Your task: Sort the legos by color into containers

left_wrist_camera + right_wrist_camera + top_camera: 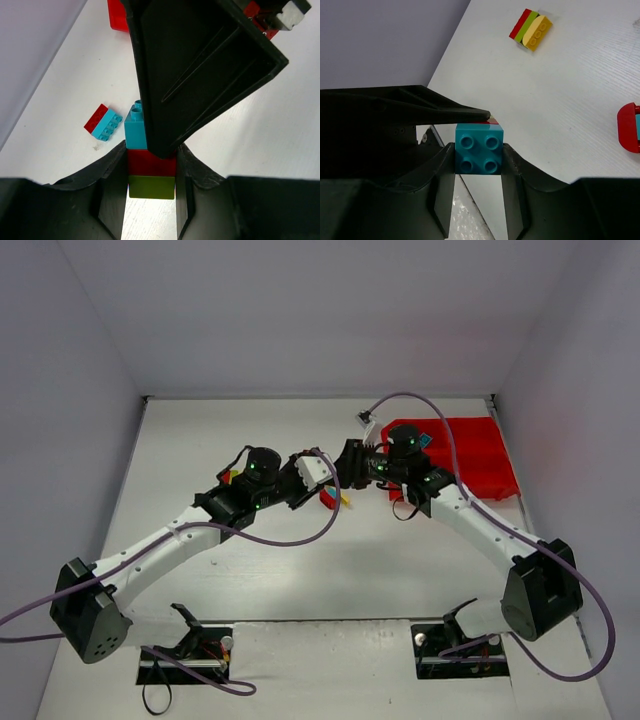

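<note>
A cyan lego is already in the red tray's far section (425,430), so my right gripper will move over there next, to the right in the top view, and release.
My left gripper (151,152) is shut on a small stack of legos: a lime green brick (151,187), a red brick (145,161) and a cyan brick (134,131) on the far end. My right gripper (479,150) is shut on that cyan brick (479,155), whose studs face its camera. One black finger (200,65) of the right gripper covers part of the stack. In the top view the left gripper (318,472) and the right gripper (350,462) meet above the table's middle. The red tray (480,465) of containers lies at the right rear.
A red-and-cyan lego pair (103,122) lies on the white table. A red, green and yellow stack (530,30) lies farther off near the table edge. Purple cables loop over both arms. Grey walls close the table on three sides.
</note>
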{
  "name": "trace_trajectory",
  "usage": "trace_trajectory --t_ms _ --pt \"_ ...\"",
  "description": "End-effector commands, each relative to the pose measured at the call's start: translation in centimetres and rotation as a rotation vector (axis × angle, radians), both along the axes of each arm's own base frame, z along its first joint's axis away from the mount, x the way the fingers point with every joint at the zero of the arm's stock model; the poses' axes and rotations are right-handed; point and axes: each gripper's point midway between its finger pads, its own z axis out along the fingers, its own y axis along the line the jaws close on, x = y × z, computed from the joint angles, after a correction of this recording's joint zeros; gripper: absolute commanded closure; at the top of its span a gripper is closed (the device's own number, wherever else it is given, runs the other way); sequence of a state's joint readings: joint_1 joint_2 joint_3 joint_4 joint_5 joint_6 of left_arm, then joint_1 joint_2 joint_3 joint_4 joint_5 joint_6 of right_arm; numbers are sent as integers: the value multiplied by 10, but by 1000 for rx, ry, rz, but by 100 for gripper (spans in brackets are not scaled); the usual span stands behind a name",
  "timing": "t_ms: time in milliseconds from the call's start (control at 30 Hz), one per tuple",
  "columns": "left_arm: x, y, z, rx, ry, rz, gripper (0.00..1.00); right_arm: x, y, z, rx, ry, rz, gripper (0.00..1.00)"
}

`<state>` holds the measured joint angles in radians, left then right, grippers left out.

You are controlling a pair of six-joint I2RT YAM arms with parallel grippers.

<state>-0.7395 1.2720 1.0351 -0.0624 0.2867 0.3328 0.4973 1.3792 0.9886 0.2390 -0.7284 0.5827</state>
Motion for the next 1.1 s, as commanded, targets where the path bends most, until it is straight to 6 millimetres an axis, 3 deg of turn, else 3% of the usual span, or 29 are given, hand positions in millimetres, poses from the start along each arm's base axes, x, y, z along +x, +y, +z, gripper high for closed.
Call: trace_trajectory --t_ms 0,33,167,267,300,400,633,667,733,767,833,867,900,933,967,1067 --pt "1 -10 37 -83 -89 -32 85 18 1 34 38 -140 -26 89" --pt "1 -10 34 -79 -78 -27 85 22 -2 33 19 -151 -47 100" --pt "0 -8 10 -58 -32 -15 85 40 -24 28 -32 -165 -122 100" --pt "2 -7 0 -56 -20 -2 85 57 -53 30 -38 -169 -191 100" --pt "3 -7 -5 -48 -14 3 85 67 -72 31 -41 -171 -235 100" --pt "7 -6 -6 -45 -16 17 85 83 -100 31 -82 -193 -292 100" --pt "6 -7 14 -85 -24 22 85 162 -187 11 -369 -265 -636 92" --pt "5 -6 17 -87 -25 23 85 177 -203 -5 -437 -246 -703 92" --pt "4 -3 22 -92 -33 29 85 197 -217 -5 -501 -266 -762 89" --pt "3 -2 22 -91 -34 29 85 208 -223 -25 -544 -234 -777 89" --pt "0 2 27 -100 -47 32 85 227 -235 -24 -590 -246 -835 88" --pt "0 2 27 -103 -49 34 85 235 -239 -43 -622 -216 -835 88" --pt "-2 3 30 -110 -56 32 85 241 -243 -47 -641 -211 -849 87" --pt "-1 4 31 -112 -59 35 85 248 -243 -42 -642 -223 -852 84" --pt "-2 4 30 -112 -59 35 85 253 -248 -56 -675 -200 -867 82" --pt "-3 4 30 -115 -60 31 85 263 -253 -67 -712 -187 -881 66"
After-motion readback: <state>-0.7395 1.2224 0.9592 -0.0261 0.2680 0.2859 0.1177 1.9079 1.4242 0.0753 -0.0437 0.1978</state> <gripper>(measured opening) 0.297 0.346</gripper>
